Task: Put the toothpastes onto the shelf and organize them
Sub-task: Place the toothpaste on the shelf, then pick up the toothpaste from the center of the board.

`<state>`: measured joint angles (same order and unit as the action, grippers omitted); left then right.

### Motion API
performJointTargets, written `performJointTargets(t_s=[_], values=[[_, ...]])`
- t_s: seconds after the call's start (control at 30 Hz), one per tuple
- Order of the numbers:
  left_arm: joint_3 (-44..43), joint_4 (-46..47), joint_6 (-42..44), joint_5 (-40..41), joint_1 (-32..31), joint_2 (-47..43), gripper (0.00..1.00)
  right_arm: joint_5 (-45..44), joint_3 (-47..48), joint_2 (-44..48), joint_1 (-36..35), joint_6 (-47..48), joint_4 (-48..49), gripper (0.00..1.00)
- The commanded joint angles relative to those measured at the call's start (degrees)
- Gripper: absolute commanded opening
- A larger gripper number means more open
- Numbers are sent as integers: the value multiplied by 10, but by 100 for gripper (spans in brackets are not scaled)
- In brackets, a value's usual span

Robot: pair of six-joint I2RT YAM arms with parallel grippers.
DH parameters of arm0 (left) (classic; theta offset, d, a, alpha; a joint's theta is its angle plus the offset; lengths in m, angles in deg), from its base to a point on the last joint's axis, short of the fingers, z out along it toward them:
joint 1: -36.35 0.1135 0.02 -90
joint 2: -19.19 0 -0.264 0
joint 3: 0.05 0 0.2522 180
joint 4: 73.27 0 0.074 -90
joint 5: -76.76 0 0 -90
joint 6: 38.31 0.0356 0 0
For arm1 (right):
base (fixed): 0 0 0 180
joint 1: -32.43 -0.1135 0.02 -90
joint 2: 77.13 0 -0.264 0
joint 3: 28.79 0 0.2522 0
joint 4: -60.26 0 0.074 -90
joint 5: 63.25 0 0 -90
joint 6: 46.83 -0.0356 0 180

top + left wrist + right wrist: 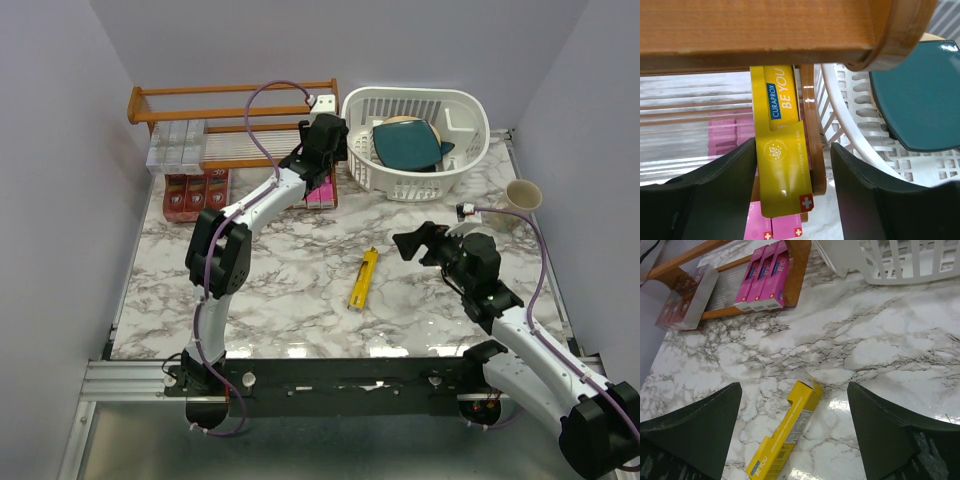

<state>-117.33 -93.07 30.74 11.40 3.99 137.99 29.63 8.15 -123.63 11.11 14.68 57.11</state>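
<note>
My right gripper moves to the left in the top view and down around the yellow toothpaste's far end (370, 257) (807, 392) next, since it lies clear on the tabletop.
The shelf (235, 90) stands at the back left, with silver-grey toothpastes (176, 146) on its slatted tier, red ones (195, 195) below and pink ones (320, 192) at its right end. My left gripper (325, 145) hovers over that right end. In the left wrist view a yellow toothpaste (782, 150) stands between its fingers (715, 190) under the shelf rail (765, 25). It rests against the left finger, with a gap to the right one, so the left gripper (792, 147) is open. Another yellow toothpaste (363, 278) (790, 435) lies on the table. My right gripper (415, 243) (792, 386) hangs open above it.
A white slotted basket (460, 165) holding a teal object (405, 145) stands right beside the shelf's right end, close to my left gripper. A beige cup (522, 197) sits at the right edge of the marble table (300, 310).
</note>
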Motion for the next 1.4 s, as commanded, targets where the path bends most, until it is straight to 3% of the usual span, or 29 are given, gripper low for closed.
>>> performJointTargets(t_s=[0.0, 0.27, 0.5, 0.77, 1.1, 1.37], values=[[21, 28, -9, -34, 3, -32, 75, -7, -6, 1, -2, 0, 2, 95], [42, 13, 6, -17, 3, -101, 99, -9, -7, 9, -1, 0, -1, 95], [138, 2, 8, -21, 3, -239, 99, -18, 26, -27, -2, -6, -52, 95], [354, -43, -36, -22, 3, -493, 99, 22, 135, -154, -7, -14, -172, 95], [521, -193, -10, -49, 2, -731, 99, -77, 281, -339, -84, -48, -323, 95], [634, -215, 36, -14, 3, -863, 99, -146, 403, -471, -126, -106, -415, 95]])
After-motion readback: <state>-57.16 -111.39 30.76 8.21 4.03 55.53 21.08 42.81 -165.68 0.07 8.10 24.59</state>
